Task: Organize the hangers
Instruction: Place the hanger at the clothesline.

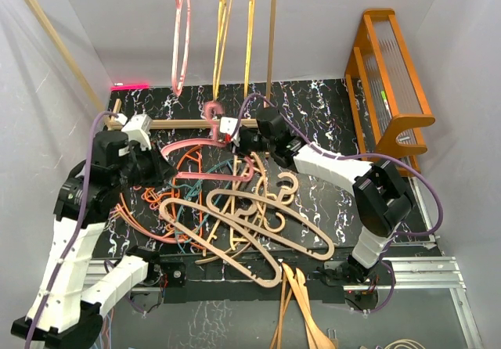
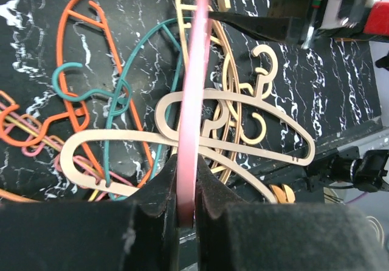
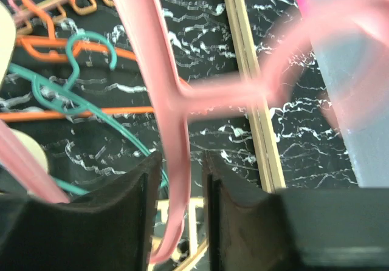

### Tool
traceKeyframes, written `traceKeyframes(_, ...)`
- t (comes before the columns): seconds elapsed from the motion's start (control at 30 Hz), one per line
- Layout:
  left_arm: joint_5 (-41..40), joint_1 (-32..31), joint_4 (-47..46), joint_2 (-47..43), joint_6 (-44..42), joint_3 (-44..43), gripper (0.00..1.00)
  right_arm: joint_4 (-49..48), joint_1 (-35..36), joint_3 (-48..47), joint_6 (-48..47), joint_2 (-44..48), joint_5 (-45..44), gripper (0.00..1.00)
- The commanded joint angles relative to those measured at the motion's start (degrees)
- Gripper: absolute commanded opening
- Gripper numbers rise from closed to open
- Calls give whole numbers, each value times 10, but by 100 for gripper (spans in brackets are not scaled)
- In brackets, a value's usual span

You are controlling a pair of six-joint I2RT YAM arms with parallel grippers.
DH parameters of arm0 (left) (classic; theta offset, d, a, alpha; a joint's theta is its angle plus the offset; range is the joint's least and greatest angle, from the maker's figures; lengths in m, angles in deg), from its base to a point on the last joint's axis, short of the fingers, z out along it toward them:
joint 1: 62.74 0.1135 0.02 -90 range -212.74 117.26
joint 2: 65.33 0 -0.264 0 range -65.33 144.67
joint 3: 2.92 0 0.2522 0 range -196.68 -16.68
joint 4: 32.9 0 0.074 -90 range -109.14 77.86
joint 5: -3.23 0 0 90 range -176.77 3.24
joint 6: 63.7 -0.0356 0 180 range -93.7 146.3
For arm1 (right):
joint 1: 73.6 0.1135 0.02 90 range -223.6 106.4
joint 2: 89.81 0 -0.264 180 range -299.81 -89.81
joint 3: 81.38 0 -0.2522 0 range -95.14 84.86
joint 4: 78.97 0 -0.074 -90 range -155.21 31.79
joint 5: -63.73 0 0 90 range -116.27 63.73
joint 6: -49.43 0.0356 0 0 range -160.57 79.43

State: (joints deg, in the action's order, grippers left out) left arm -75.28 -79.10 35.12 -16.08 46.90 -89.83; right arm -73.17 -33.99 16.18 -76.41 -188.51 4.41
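I need to move my left gripper up and outward next, put the hook over that empty stretch and let go of the bar, because the rail is bare beside the hanging pink hanger.
A pink hanger [image 1: 211,114] is lifted above the pile, hook toward the rack. My left gripper [image 1: 162,163] is shut on its bar [image 2: 194,70], seen in the left wrist view [image 2: 187,192]. My right gripper [image 1: 232,134] sits near the hook end. In the right wrist view its jaws [image 3: 179,174] stand around the pink bar [image 3: 170,113] with a gap on one side. Tan hangers [image 1: 258,216], orange hangers [image 1: 141,208] and a teal hanger [image 1: 188,208] lie tangled on the black marbled table. One pink hanger [image 1: 180,36] and two yellow hangers [image 1: 222,36] hang on the rail.
The wooden rack's lower bar [image 1: 196,122] crosses just behind the grippers, and its post [image 1: 272,36] rises at the right. An orange wooden shelf [image 1: 391,75] stands at the far right. Light wooden hangers [image 1: 301,310] lie at the near edge.
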Motion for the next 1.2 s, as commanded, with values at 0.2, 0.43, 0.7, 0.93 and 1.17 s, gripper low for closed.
traceKeyframes(0.2,-172,1,104,-55,-35,-107,0,75,4,-112,71,50,-25,99)
traceKeyframes(0.43,-175,4,117,-58,-74,-208,0,206,4,-151,42,91,-41,99)
traceKeyframes(0.7,-195,21,70,-58,-117,-295,0,306,3,-124,-3,154,-78,99)
traceKeyframes(0.93,-177,27,4,-29,-160,-331,0,324,-13,-65,3,196,-81,99)
traceKeyframes(1.17,-163,27,-122,29,-216,-341,0,313,-41,-27,25,227,-66,99)
